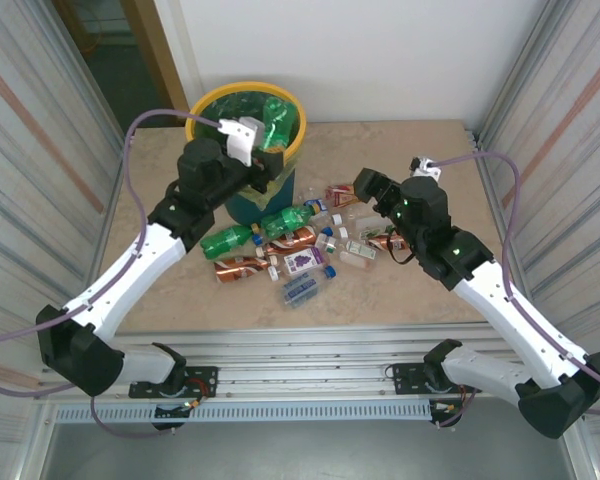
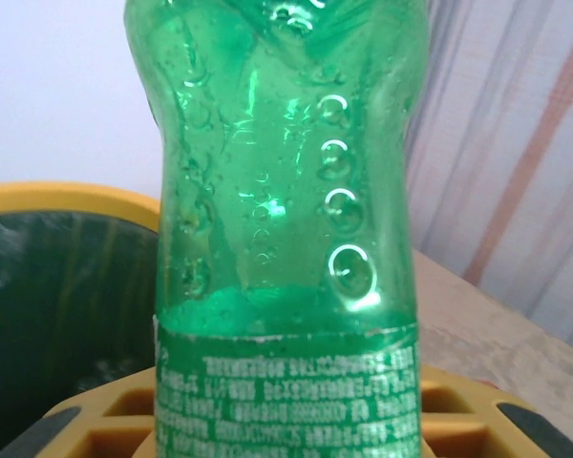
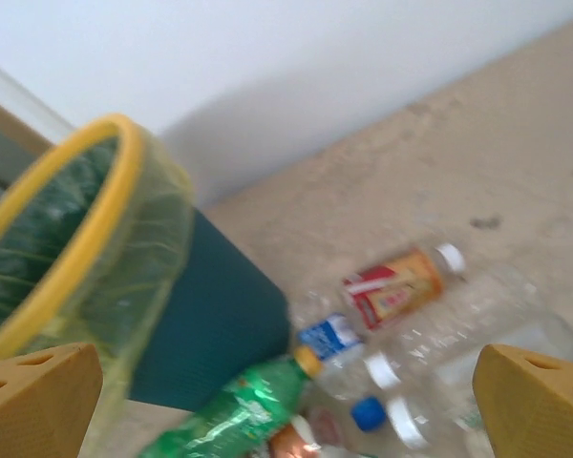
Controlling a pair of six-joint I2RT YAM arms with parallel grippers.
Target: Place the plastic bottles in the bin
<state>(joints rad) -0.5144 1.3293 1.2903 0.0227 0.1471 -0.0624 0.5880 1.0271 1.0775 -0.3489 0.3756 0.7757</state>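
The left gripper moves in from the bin's yellow rim over the green liner's opening (image 1: 236, 106) (image 2: 62, 305) next and sinks to free the bottle, still hanging close to that rim.
My left gripper (image 1: 272, 160) is shut on a green plastic bottle (image 1: 278, 122), held over the right side of the bin (image 1: 208, 103), whose yellow rim circles a green bag liner. In the left wrist view the bottle (image 2: 286, 239) stands between the yellow fingers (image 2: 95, 431), with the bin's rim (image 2: 67, 198) behind it. Several more plastic bottles (image 1: 290, 250), green, brown-orange and clear, lie in a heap on the table in front of the bin. My right gripper (image 1: 362, 186) hangs open above the heap's right end. Its wrist view shows a green bottle (image 3: 239, 410) and a red-labelled one (image 3: 396, 286) below its fingers (image 3: 535, 401).
The beige table (image 1: 410, 290) has bare room along its front and right side. Corrugated walls (image 1: 555, 110) close in both sides, and a white wall stands behind. The bin's teal body (image 3: 220, 324) stands close to the left of the heap.
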